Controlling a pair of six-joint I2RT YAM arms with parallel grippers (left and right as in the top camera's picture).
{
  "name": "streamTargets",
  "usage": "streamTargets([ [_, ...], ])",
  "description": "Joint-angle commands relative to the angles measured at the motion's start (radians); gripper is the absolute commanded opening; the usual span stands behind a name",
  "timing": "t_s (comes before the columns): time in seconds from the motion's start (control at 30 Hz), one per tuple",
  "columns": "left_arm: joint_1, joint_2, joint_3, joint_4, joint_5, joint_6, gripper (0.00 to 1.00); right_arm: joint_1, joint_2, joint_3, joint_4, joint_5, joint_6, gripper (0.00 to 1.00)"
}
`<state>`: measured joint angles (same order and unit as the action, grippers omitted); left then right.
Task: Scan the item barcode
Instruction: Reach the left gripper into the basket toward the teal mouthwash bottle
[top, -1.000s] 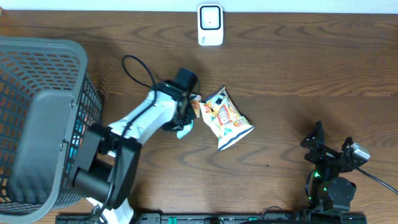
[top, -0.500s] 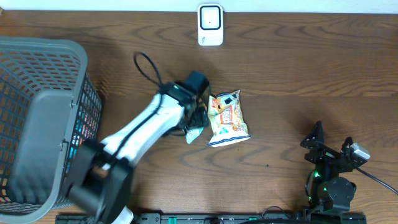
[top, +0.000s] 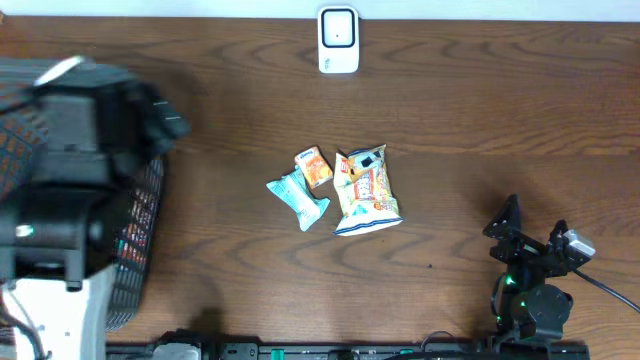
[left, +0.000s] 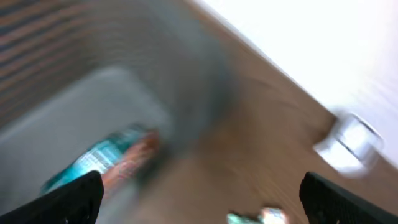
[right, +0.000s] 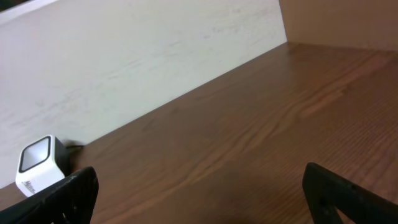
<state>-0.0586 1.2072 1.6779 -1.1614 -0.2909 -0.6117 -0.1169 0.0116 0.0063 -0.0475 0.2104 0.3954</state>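
Note:
The teal mouthwash bottle (left: 91, 163) lies below my left gripper, walled in by the basket, so the gripper draws back and lowers from above next.
Three items lie mid-table: a yellow snack bag (top: 367, 188), a small orange packet (top: 315, 166) and a teal packet (top: 298, 198), close together. The white barcode scanner (top: 338, 40) stands at the far edge, also in the right wrist view (right: 40, 163) and as a blur in the left wrist view (left: 351, 140). My left arm (top: 70, 190) is a blur over the basket, far from the items. Its gripper (left: 202, 200) is open and empty. My right gripper (top: 533, 228) rests at the near right, open with nothing between its fingers (right: 68, 196).
A grey mesh basket (top: 145, 230) fills the left side of the table. Inside it the left wrist view shows a blurred teal mouthwash bottle and a patch of orange. A white wall (right: 124, 56) runs behind the table's far edge.
My left gripper opened and let go beside the snack bag. The arm then swung fast to the left, over the basket. The three items stay mid-table. The right arm has not moved.

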Motion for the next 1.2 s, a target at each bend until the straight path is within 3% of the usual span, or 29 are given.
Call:
streamTargets([
  [0.0, 0.242, 0.021, -0.034, -0.067, -0.029, -0.298, 1.0, 0.006, -0.006, -0.001, -0.002, 0.008, 0.011, 0.99],
  [0.2, 0.528, 0.079, -0.131, -0.079, 0.09, -0.674, 1.0, 0.006, -0.006, -0.001, -0.002, 0.008, 0.011, 0.99],
  [0.3, 0.628, 0.137, -0.187, -0.079, 0.152, -0.792, 1.0, 0.006, -0.006, -0.001, -0.002, 0.008, 0.011, 0.99],
  [0.5, 0.721, 0.294, -0.282, -0.03, 0.228, -0.816, 1.0, 0.006, -0.006, -0.001, -0.002, 0.008, 0.011, 0.99],
  [0.83, 0.729, 0.526, -0.449, 0.112, 0.347, -0.816, 1.0, 0.006, -0.006, -0.001, -0.002, 0.008, 0.011, 0.99],
  [1.17, 0.721, 0.599, -0.557, 0.228, 0.393, -0.816, 1.0, 0.006, -0.006, -0.001, -0.002, 0.008, 0.011, 0.99],
])
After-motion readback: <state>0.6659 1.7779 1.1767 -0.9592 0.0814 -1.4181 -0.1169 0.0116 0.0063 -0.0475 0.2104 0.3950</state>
